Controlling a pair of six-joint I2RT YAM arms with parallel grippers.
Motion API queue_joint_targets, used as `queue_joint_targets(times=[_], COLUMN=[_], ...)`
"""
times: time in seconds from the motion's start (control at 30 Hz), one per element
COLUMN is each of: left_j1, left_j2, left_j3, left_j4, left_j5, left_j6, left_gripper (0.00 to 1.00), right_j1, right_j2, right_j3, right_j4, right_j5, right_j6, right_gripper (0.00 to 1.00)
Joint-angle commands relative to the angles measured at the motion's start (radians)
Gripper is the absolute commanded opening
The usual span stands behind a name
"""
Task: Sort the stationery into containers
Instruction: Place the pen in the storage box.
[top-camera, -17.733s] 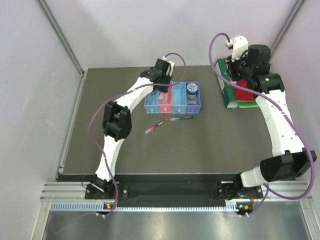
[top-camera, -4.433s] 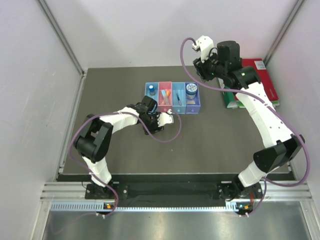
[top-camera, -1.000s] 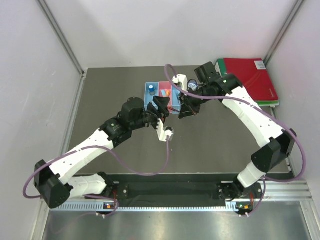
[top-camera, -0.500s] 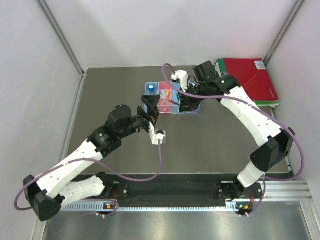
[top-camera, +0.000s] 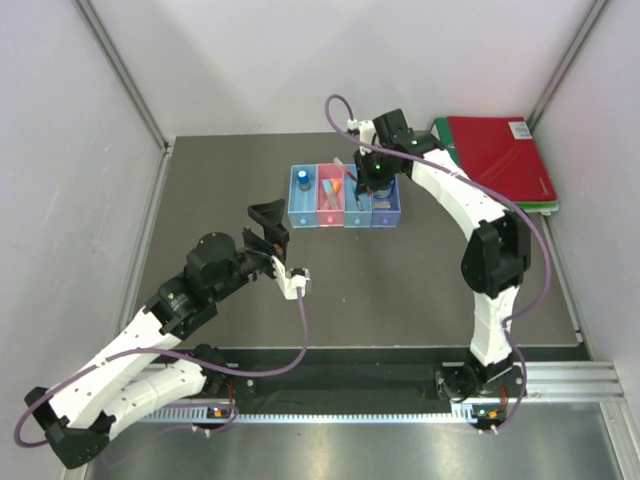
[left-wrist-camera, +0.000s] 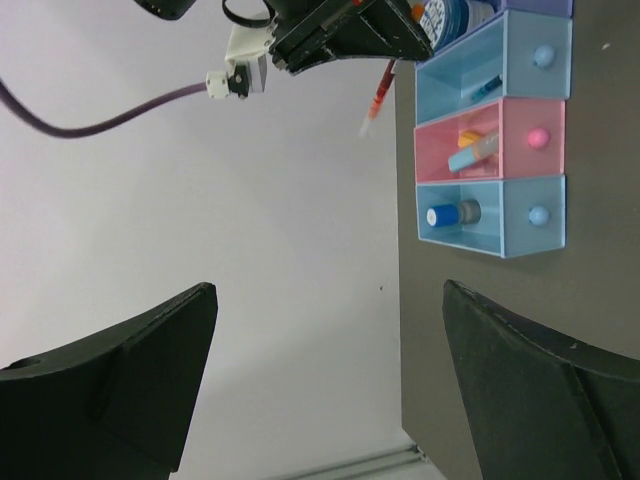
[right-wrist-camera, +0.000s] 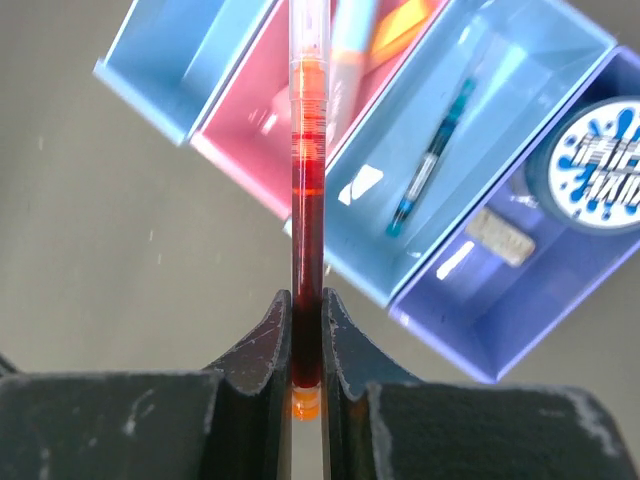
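I should lower my right gripper, shift toward the purple bin and turn the red pen (right-wrist-camera: 307, 170) along the second blue bin.
My right gripper (right-wrist-camera: 307, 325) is shut on a thin red pen (right-wrist-camera: 307, 170), which points forward over the containers. In that view the row runs light blue (right-wrist-camera: 180, 60), pink (right-wrist-camera: 262, 130), light blue (right-wrist-camera: 490, 90) and purple (right-wrist-camera: 560, 250). A teal pen (right-wrist-camera: 430, 160) lies in the second blue bin. A round blue jar (right-wrist-camera: 600, 150) and a pale eraser (right-wrist-camera: 500, 236) sit in the purple one. From above, the right gripper (top-camera: 367, 180) hovers over the containers (top-camera: 300, 212). My left gripper (top-camera: 268, 225) hangs open and empty, short of the row. A blue-capped bottle (left-wrist-camera: 445, 213) lies in the end blue bin.
A red binder (top-camera: 500, 160) lies on a green one (top-camera: 441, 133) at the back right corner. White walls enclose the dark table (top-camera: 420, 290). The left arm's cable (top-camera: 300, 320) loops over the table's near half.
The left arm has drawn back toward the near left and its jaws have spread wide. The right gripper has carried the red pen back over the row of bins.
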Motion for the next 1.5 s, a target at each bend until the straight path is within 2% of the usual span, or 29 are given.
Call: queue_joint_targets(times=[0.0, 0.53, 0.9, 0.93, 0.97, 1.07, 1.17, 1.33, 1.47], left_j1=[-0.003, -0.003, -0.003, -0.003, -0.003, -0.003, -0.003, -0.003, -0.003], left_j2=[-0.019, 0.010, 0.027, 0.027, 0.027, 0.024, 0.021, 0.022, 0.027], left_j3=[-0.013, -0.004, -0.012, -0.012, -0.013, -0.015, -0.016, -0.015, 0.000], left_j4=[-0.009, 0.037, 0.057, 0.058, 0.057, 0.057, 0.055, 0.055, 0.050], left_j5=[-0.085, -0.103, -0.117, -0.117, -0.119, -0.125, -0.125, -0.144, -0.186], left_j6=[-0.025, -0.030, -0.035, -0.036, -0.036, -0.036, -0.039, -0.058, -0.143], left_gripper=[0.99, 0.99, 0.99, 0.99, 0.99, 0.99, 0.99, 0.99, 0.99], right_j1=[-0.022, -0.071, -0.074, -0.074, -0.076, -0.074, -0.071, -0.063, -0.060], right_j2=[0.063, 0.123, 0.184, 0.185, 0.187, 0.193, 0.193, 0.175, 0.101], right_j3=[0.100, -0.014, 0.006, 0.009, 0.012, 0.023, 0.038, 0.060, 0.064], right_j4=[0.092, 0.115, 0.126, 0.124, 0.127, 0.129, 0.132, 0.130, 0.127], right_j5=[0.015, 0.021, 0.006, 0.005, 0.004, -0.009, -0.022, -0.020, -0.015], right_j6=[0.143, 0.201, 0.193, 0.190, 0.185, 0.175, 0.168, 0.156, 0.139], right_gripper=[0.00, 0.00, 0.00, 0.03, 0.14, 0.33, 0.41, 0.43, 0.43])
